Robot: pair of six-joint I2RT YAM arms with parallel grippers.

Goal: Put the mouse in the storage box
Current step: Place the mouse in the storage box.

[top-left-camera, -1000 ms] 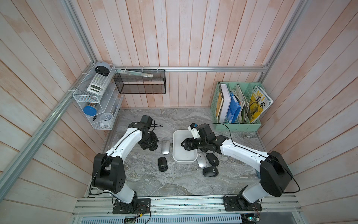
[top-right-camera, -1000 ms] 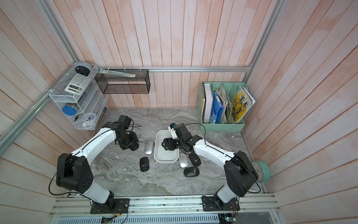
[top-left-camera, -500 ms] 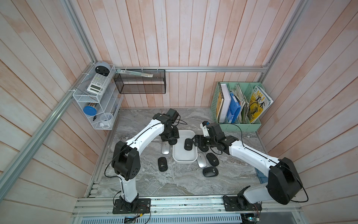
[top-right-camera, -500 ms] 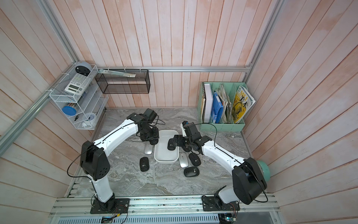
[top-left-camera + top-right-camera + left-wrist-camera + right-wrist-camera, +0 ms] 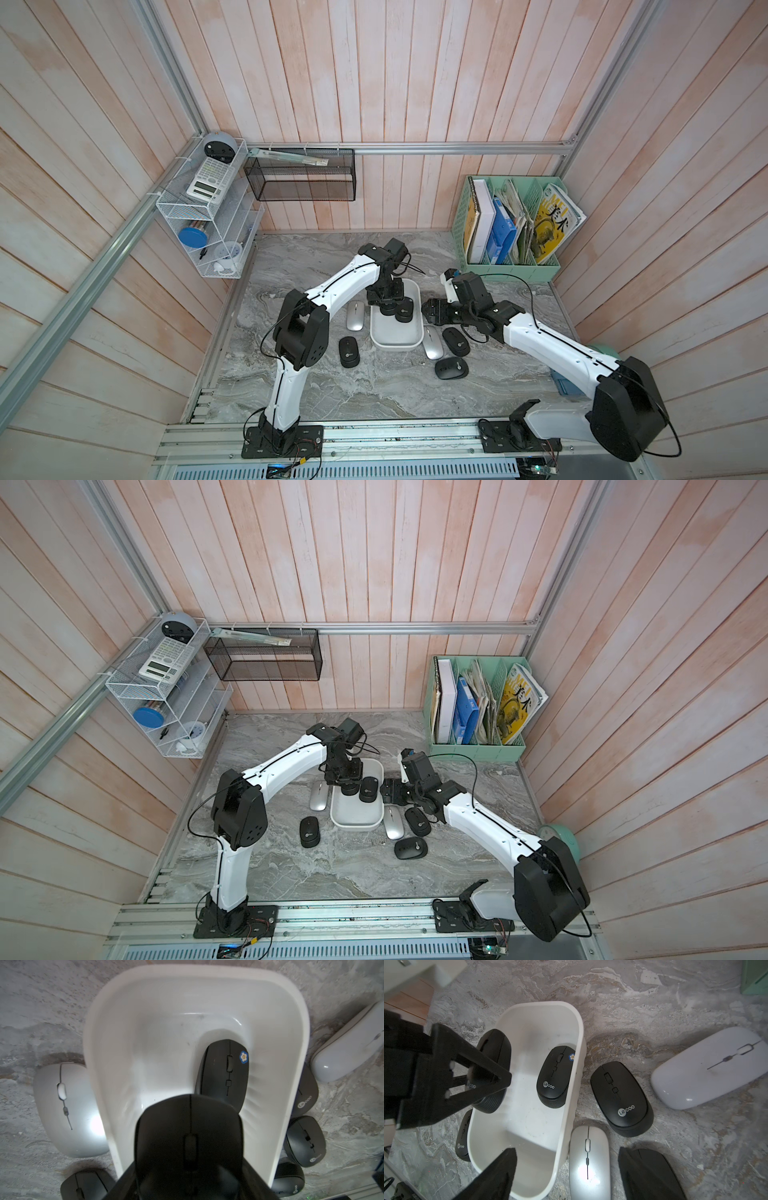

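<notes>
I will lower the second black mouse onto the bare box bottom below my left gripper, beside the flower-sticker mouse, where there is room, and release it.
The white storage box stands mid-table in both top views. One black mouse with a flower sticker lies inside it against a long wall. My left gripper hangs over the box's far end, shut on a second black mouse held above the box's rim. My right gripper is open and holds nothing, low beside the box's right wall, over a silver mouse.
More mice lie round the box: a silver one and a black one to its left, three black ones to its right. A mint-green file holder stands at the back right, a black mesh basket on the back wall.
My left arm swung from the table's left side to over the box, carrying its mouse. A black mouse now lies in the box, and my right gripper has drawn back to the box's right.
</notes>
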